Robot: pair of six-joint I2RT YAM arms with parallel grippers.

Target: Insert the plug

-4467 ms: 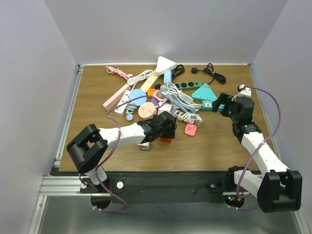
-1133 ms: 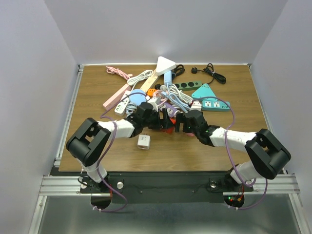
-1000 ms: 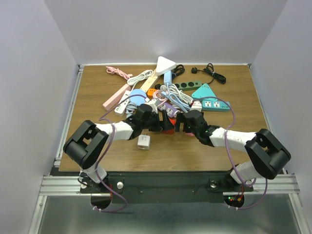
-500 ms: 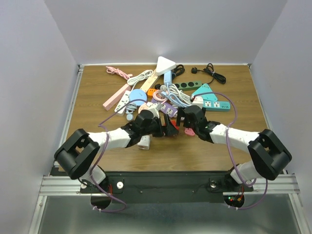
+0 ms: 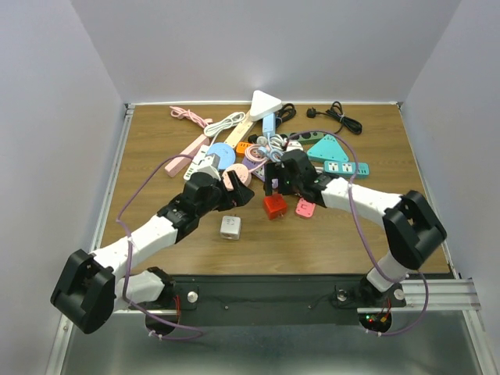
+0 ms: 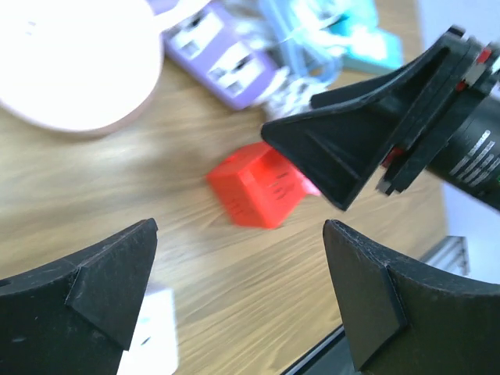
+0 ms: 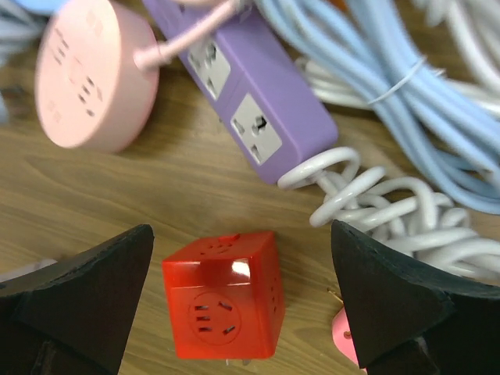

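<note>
My right gripper lowers and comes back onto the red cube socket [image 5: 274, 206] [image 7: 225, 295] next, a finger at each side, since it lies free below the open fingers.
A red cube socket [image 5: 274, 206] lies on the wooden table in front of the pile of power strips. It shows in the left wrist view [image 6: 262, 183] and the right wrist view [image 7: 223, 305], free of both grippers. A white cube adapter [image 5: 230, 226] lies to its near left. A small pink plug [image 5: 305, 208] lies to its right. My left gripper [image 5: 234, 194] is open and empty, left of the red cube [image 6: 238, 266]. My right gripper [image 5: 273, 183] is open and empty, just above and behind the cube [image 7: 242, 250].
A pink round socket [image 7: 90, 74], a purple power strip [image 7: 250, 94], a white coiled cable [image 7: 375, 195] and blue cables [image 7: 406, 62] crowd the space behind the cube. Teal strips [image 5: 332, 152] lie at the right, pink ones [image 5: 183, 160] at the left.
Both grippers were close to the red cube; now the left one has drawn away and the cube lies alone on the table. The left arm has swung out to the left, the right gripper back toward the pile.
</note>
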